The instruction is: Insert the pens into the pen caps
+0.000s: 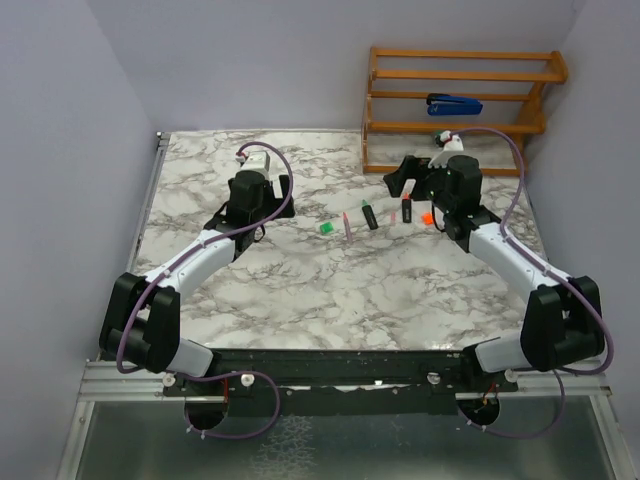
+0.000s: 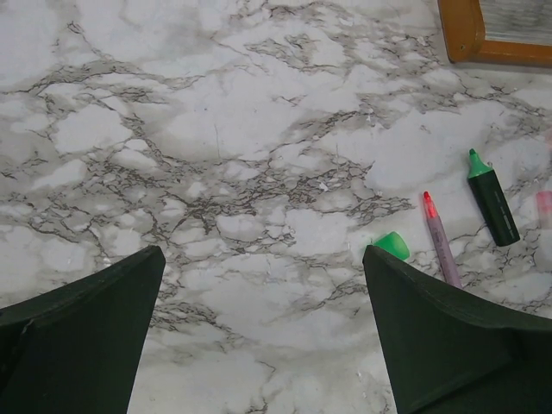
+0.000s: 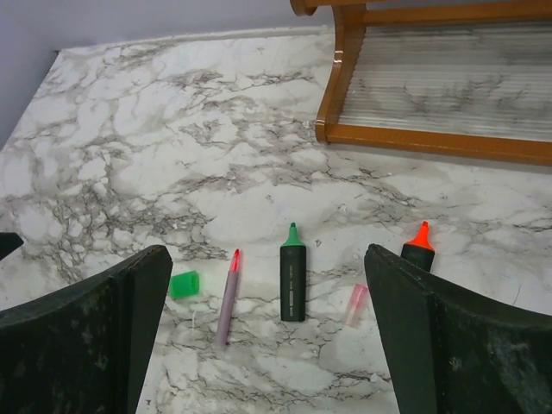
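Note:
The pen's green tip has to stay clear for capping. My right gripper should next come down and to the left in the top view, around the pen's black body behind the green tip [image 1: 368, 212] [image 3: 293, 257].
Three pens lie uncapped in a row mid-table: a slim pale pink pen [image 1: 349, 228] [image 3: 228, 297] [image 2: 441, 243], a black pen with a green tip [image 1: 369, 216] [image 3: 292, 280] [image 2: 492, 200], and a black pen with an orange tip [image 1: 407, 210] [image 3: 418, 246]. A green cap [image 1: 326, 228] [image 3: 184, 285] [image 2: 392, 245] lies left of the pink pen. An orange cap [image 1: 426, 218] lies right of the orange pen. A clear pink cap [image 3: 355, 304] lies between the black pens. My left gripper [image 1: 262, 205] [image 2: 261, 259] is open and empty, left of the green cap. My right gripper [image 1: 430, 195] [image 3: 266, 254] is open and empty above the pens.
A wooden rack [image 1: 455, 110] [image 3: 431, 78] stands at the back right, with a blue stapler-like object [image 1: 453, 104] on its shelf. Grey walls close in the table on three sides. The marble table [image 1: 330, 290] extends toward the arm bases.

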Available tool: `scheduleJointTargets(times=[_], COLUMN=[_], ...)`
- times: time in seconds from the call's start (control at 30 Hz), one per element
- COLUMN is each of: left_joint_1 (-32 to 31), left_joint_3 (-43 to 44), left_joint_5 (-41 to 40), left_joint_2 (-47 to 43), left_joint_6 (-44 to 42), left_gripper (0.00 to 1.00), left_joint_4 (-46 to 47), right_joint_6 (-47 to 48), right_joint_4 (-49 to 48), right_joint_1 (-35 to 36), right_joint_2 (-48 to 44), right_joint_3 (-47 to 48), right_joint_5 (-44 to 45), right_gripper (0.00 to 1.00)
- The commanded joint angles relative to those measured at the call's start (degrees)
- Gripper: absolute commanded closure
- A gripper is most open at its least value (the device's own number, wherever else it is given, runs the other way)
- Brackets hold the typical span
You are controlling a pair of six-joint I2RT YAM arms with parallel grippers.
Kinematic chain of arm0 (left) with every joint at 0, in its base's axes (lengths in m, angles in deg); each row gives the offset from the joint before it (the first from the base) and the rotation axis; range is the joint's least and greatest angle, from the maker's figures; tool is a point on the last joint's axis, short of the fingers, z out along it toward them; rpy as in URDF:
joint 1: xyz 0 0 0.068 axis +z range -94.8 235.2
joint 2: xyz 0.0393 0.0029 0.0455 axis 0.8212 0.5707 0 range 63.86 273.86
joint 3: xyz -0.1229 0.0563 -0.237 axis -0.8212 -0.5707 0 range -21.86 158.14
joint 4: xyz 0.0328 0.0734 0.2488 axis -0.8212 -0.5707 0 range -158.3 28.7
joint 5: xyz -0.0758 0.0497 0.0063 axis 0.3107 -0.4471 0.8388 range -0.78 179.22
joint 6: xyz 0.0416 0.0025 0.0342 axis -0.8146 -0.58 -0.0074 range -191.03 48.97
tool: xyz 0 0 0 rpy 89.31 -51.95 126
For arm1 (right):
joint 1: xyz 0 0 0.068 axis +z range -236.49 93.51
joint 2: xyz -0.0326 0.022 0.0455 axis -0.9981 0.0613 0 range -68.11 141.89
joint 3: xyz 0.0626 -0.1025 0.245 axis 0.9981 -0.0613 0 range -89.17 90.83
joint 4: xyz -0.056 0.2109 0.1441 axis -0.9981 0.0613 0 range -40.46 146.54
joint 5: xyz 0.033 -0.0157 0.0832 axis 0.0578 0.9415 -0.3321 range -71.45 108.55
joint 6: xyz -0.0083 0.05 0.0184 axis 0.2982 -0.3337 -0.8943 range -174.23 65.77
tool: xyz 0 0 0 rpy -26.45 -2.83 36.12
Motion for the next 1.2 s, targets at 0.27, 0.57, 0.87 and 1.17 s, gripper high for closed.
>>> scheduleJointTargets(times=[0.27, 0.57, 0.87, 1.17], left_joint_1=[0.0, -0.1, -0.1, 0.0], left_joint_3=[0.1, 1.4, 0.7, 0.2], left_joint_5=[2.1, 2.1, 3.2, 2.5], left_joint_2=[0.4, 2.2, 2.2, 3.6], left_joint_6=[0.1, 0.6, 1.5, 1.2], left_gripper=[0.01, 0.01, 0.01, 0.01], left_joint_4=[2.9, 0.7, 1.0, 0.8], right_joint_6=[3.0, 9.2, 16.0, 17.1], right_joint_4=[-5.4, 22.1, 35.0, 36.3], right_joint_1=[0.3, 1.7, 6.2, 9.8], right_joint_2=[-4.9, 19.9, 37.2, 41.0], right_joint_3=[-2.1, 25.8, 41.1, 40.4], right_joint_5=[-2.2, 6.4, 7.9, 10.4], right_gripper=[0.0, 0.15, 0.27, 0.29])
